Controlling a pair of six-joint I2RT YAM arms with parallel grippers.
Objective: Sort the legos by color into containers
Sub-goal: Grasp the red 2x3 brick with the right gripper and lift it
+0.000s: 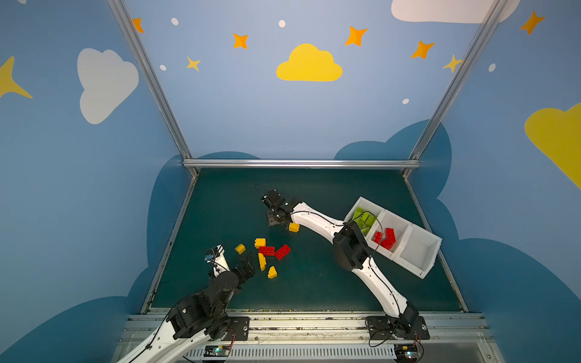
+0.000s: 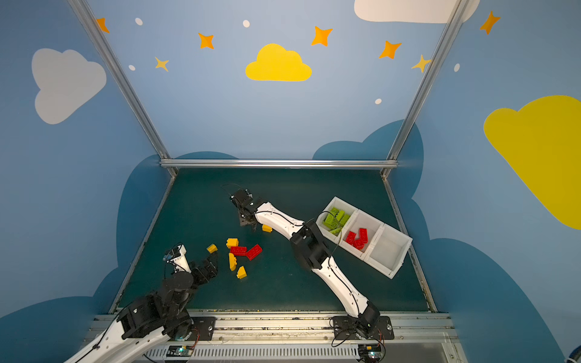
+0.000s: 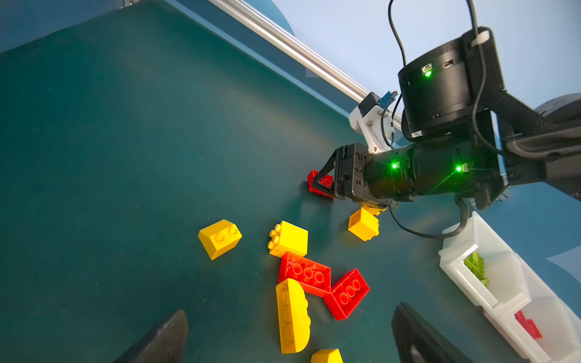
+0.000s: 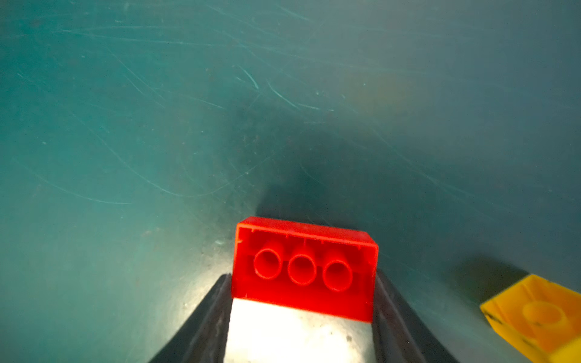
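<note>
The right gripper lifts off the mat next, swings over that middle container point(image 1: 388, 235) and releases the red lego, since the middle container already holds red legos.
My right gripper point(image 1: 274, 220) reaches to the middle of the green mat, its two fingers pressed against both ends of a red lego point(image 4: 303, 267) that lies studs down on the mat. A yellow lego point(image 1: 294, 227) lies right beside it. My left gripper point(image 1: 248, 261) hovers open at the near left, just short of a cluster of legos: two red ones point(image 1: 266, 250) point(image 1: 282, 251) and several yellow ones point(image 1: 262, 261). The containers point(image 1: 404, 240) stand in a row at the right. The far one holds green legos point(image 1: 364, 218), the middle one red legos point(image 1: 385, 239), the near one nothing.
An aluminium rail point(image 1: 301, 163) runs along the mat's far edge, and blue walls close in both sides. The right arm's white links point(image 1: 317, 221) stretch diagonally between the containers and the loose legos.
</note>
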